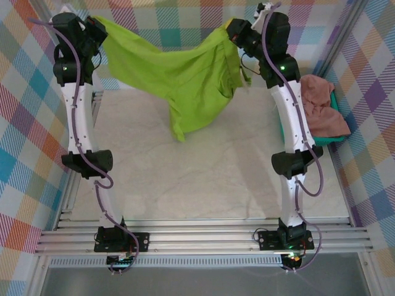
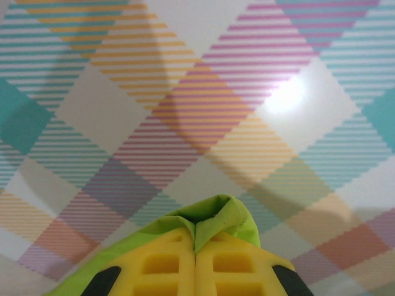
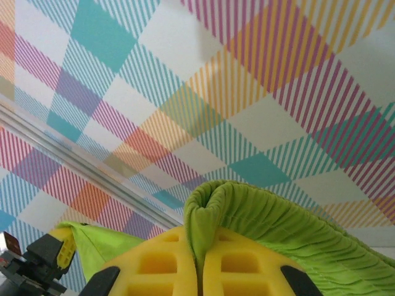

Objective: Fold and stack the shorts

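My right gripper should move down and back toward my base next, over the pale mat, because the green shorts (image 1: 179, 74) still hang above it.
The lime green shorts (image 1: 179, 74) hang spread in the air above the far part of the table, held up at both ends. My left gripper (image 1: 97, 28) is shut on the left end; in its wrist view a fold of green cloth (image 2: 216, 222) sticks up between the yellow fingers (image 2: 162, 265). My right gripper (image 1: 234, 28) is shut on the ribbed waistband (image 3: 259, 222), pinched between its yellow fingers (image 3: 166, 262). The salmon pink shorts (image 1: 321, 105) lie bunched in the teal basket (image 1: 336, 137) at the right edge.
A pale mat (image 1: 197, 172) covers the table under the hanging shorts. Plaid walls (image 1: 18, 92) close in the left, back and right sides. Both arm bases stand on the metal rails (image 1: 203, 237) at the near edge.
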